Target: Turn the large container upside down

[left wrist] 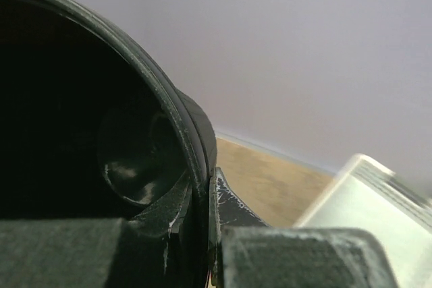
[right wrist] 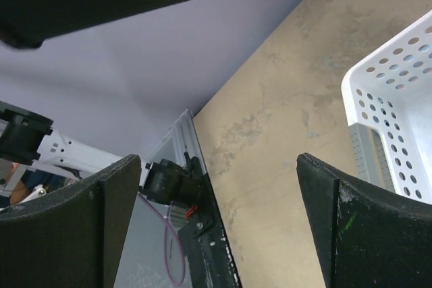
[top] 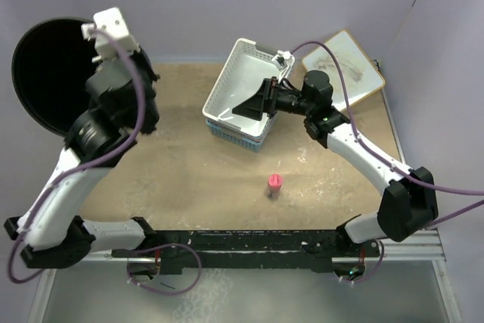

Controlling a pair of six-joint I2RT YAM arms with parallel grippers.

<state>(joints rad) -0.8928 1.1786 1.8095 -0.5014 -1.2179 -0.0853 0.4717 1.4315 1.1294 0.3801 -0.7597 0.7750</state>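
The bucket (top: 45, 73) is still raised, so I will turn my left gripper as I lower it to the bare tabletop below it, and let go of the bucket's rim there.
The large black round bucket (top: 45, 73) is at the far left, raised and tipped so its dark open mouth faces the top camera. My left gripper (top: 94, 73) is shut on its rim at the bucket's right side. In the left wrist view the bucket (left wrist: 67, 99) fills the left half, and my left gripper (left wrist: 206, 193) pinches the rim with one finger inside and one finger (left wrist: 236, 210) outside. My right gripper (top: 253, 104) is open and empty over the white basket; in the right wrist view it (right wrist: 216, 166) holds nothing.
A white perforated basket (top: 227, 81) stands stacked on a blue one (top: 234, 135) at the table's middle back; the white one also shows in the right wrist view (right wrist: 398, 99). A small pink cylinder (top: 274, 183) stands near the front. A wood-framed board (top: 344, 62) lies at the back right.
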